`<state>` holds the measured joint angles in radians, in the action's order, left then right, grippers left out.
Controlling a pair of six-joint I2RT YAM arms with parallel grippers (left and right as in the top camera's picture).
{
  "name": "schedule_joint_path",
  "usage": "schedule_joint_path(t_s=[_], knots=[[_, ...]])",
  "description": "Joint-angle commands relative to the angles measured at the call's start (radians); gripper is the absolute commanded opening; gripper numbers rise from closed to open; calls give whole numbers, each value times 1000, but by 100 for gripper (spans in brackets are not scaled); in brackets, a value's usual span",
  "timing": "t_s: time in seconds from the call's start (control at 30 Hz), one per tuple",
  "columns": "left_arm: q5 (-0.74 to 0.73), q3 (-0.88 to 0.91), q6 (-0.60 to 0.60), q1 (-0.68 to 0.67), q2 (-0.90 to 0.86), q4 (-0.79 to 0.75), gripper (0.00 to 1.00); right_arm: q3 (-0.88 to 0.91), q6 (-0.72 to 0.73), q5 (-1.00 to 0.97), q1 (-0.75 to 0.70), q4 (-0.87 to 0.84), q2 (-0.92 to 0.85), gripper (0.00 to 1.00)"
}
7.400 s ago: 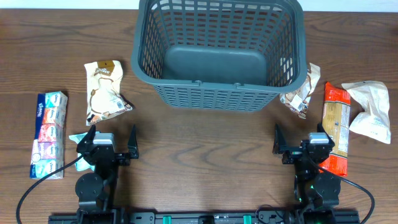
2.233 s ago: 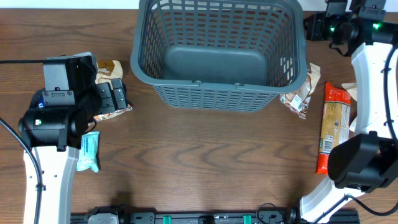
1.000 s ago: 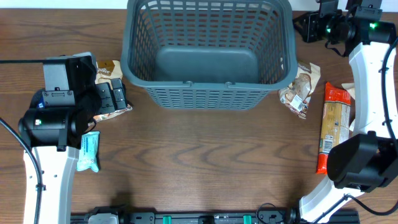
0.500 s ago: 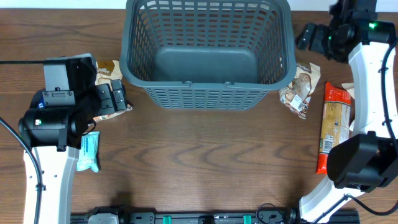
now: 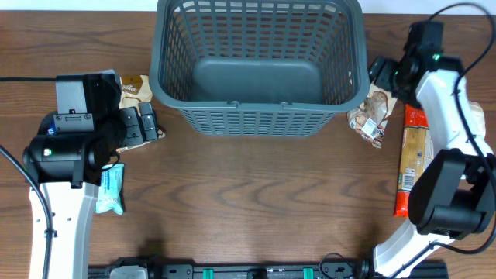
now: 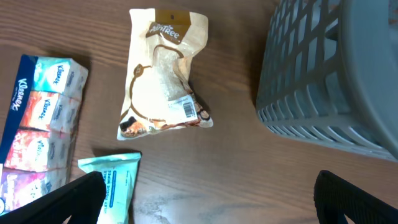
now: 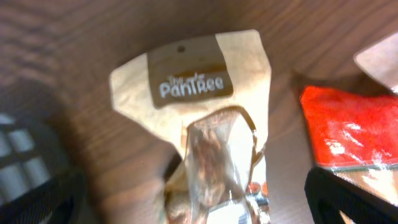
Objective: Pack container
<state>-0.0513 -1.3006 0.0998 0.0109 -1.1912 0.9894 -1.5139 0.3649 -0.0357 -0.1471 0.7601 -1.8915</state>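
Note:
I should next move my right gripper down beside the basket's side, onto the clear window of the beige Pantree packet, since that part of the packet is still below its open fingers.
The dark grey lattice basket (image 5: 260, 120) stands empty at the table's back middle; its wall also shows in the left wrist view (image 6: 323, 74). My left gripper (image 5: 142, 124) is open and empty, hovering over a beige Pantree snack packet (image 6: 163, 74) left of the basket. My right gripper (image 5: 385, 74) is open and empty just off the basket's right wall, directly above a second beige Pantree packet (image 5: 372, 112), which fills the right wrist view (image 7: 205, 124). Neither gripper touches a packet.
A red packet (image 5: 415, 155) and a white bag (image 5: 474, 116) lie right of the Pantree packet. A teal wipes pack (image 5: 111, 188) and a multipack of tissues (image 6: 37, 130) lie at the left. The basket's wall (image 7: 18, 162) is close beside my right gripper.
The basket was shifted left from its place 2.2 s ago. My right gripper has since left the basket's far right corner and moved down over the right Pantree packet. The left arm has not moved.

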Motion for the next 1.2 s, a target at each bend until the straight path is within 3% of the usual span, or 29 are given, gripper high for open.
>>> schedule_joint_path(t_s=[0.0,0.47,0.6,0.73,0.83,1.0,1.07,1.17], knots=[[11,-21,-18,-1,1,8,99,97,20,-13,4,-93,-9,99],[11,-21,-18,-1,1,27,99,372,20,-13,4,-390,-9,98],[11,-21,-18,-1,1,27,99,394,20,-13,3,-423,-9,92],[11,-21,-18,-1,1,27,99,397,20,-13,3,-441,-35,74],[11,-21,-18,-1,1,27,99,397,20,9,3,-440,-84,54],[11,-21,-18,-1,1,28,99,397,21,53,3,-427,-143,32],[11,-21,-18,-1,1,28,99,397,21,52,4,-427,-146,27],[11,-21,-18,-1,1,28,99,396,24,53,3,-428,-145,1]])
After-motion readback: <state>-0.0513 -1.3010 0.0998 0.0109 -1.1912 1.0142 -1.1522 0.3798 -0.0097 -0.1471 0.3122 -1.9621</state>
